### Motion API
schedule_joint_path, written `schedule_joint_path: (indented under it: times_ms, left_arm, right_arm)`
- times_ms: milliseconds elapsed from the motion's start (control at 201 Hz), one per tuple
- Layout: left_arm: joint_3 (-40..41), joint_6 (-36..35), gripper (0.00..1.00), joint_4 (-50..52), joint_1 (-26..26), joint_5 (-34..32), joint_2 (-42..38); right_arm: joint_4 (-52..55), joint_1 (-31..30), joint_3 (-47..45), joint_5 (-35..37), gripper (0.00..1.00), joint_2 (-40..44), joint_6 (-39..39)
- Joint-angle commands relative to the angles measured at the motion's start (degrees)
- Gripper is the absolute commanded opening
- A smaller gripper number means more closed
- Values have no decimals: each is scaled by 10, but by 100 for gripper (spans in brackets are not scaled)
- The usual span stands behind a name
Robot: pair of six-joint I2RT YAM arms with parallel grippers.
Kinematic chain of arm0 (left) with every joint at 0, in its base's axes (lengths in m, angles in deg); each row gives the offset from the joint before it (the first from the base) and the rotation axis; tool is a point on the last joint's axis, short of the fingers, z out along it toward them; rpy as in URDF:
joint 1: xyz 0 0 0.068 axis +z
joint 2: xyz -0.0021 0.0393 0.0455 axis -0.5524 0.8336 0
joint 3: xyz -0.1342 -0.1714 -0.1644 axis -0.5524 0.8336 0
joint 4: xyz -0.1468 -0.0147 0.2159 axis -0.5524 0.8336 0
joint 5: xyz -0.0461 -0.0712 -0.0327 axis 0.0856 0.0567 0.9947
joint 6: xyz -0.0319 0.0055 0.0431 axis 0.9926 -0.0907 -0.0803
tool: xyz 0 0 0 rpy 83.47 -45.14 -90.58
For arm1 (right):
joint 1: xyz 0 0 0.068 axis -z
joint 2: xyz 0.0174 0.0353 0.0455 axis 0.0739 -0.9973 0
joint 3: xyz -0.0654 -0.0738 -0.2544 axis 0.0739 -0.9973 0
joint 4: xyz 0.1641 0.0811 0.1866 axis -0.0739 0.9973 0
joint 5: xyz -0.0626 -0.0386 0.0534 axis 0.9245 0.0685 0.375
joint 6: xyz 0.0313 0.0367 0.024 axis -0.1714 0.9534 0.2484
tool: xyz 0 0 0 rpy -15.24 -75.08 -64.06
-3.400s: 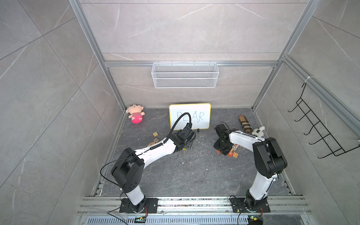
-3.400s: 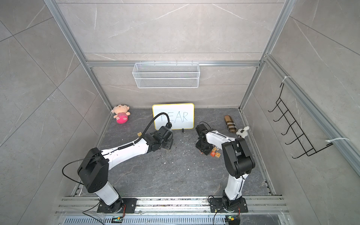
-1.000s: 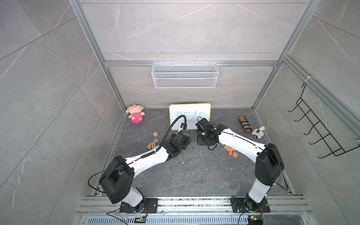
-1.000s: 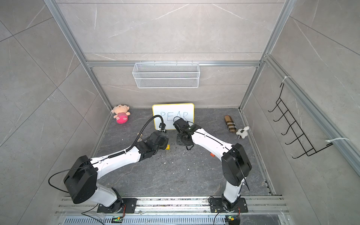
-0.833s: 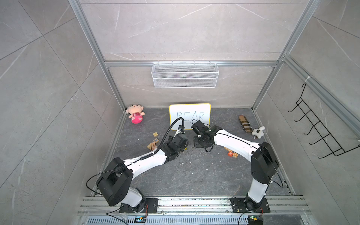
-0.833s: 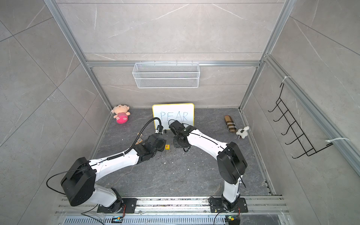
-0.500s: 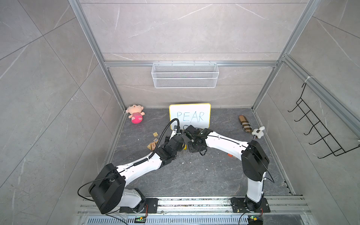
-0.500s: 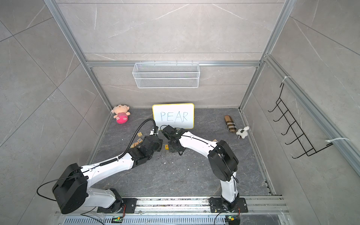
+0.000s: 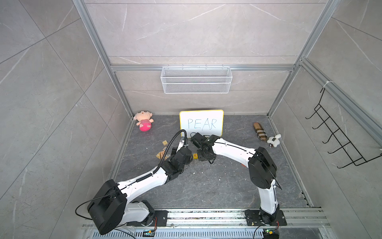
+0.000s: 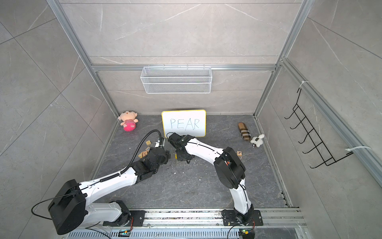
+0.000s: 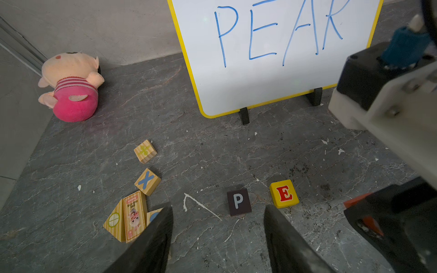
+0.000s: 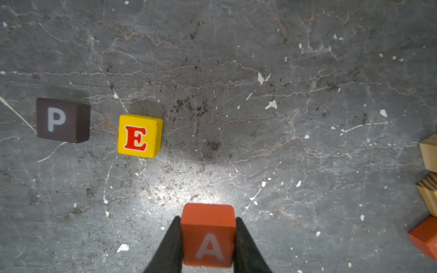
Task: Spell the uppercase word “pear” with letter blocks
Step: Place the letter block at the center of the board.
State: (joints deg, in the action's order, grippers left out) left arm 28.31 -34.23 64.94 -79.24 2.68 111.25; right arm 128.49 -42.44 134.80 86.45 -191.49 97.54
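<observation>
Next, my right gripper moves outward, lowers the A block onto the bare floor beside E (image 12: 209,143), opposite P, and releases it, since the whiteboard reads PEAR.
A black P block (image 11: 238,201) and a yellow E block (image 11: 283,193) lie side by side on the grey floor in front of the whiteboard; both show in the right wrist view too, P block (image 12: 62,120) and E block (image 12: 139,136). My right gripper (image 12: 208,219) is shut on the orange-red A block (image 12: 208,234), held just above the floor to the right of the E. My left gripper (image 11: 218,208) is open and holds nothing; its fingertips are short of the P block. Another orange-red block (image 12: 425,236) lies at the frame edge, its letter hidden.
The yellow-framed whiteboard (image 9: 201,123) reading PEAR stands at the back. Tan wooden blocks (image 11: 146,180) lie left of the P; two more tan blocks (image 12: 429,153) lie to the right. A pink plush doll (image 9: 143,123), a brown slipper (image 9: 260,131) and a white plush (image 9: 273,140) lie by the walls.
My right arm has swung from the block pile on the right to the centre, carrying the A block to beside the E. My left arm has drawn back from the row.
</observation>
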Motion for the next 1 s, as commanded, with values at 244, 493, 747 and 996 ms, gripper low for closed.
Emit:
schedule_joint_path:
  times_ms: [244,493,747,996]
  left_arm:
    - [39,3,64,-19,2,-20,-86]
    - [36,13,64,-3,2,-10,-90]
    - [23,4,64,5,3,-7,-89]
    - [19,5,64,4,3,-4,-79]
  right_arm:
    - [-13,41,2,-30,17,-38,-5]
    - [-35,48,18,-59,17,-69,-15]
    - [-44,49,27,-46,17,-92,-19]
    - [-47,58,32,-41,17,-104,-27]
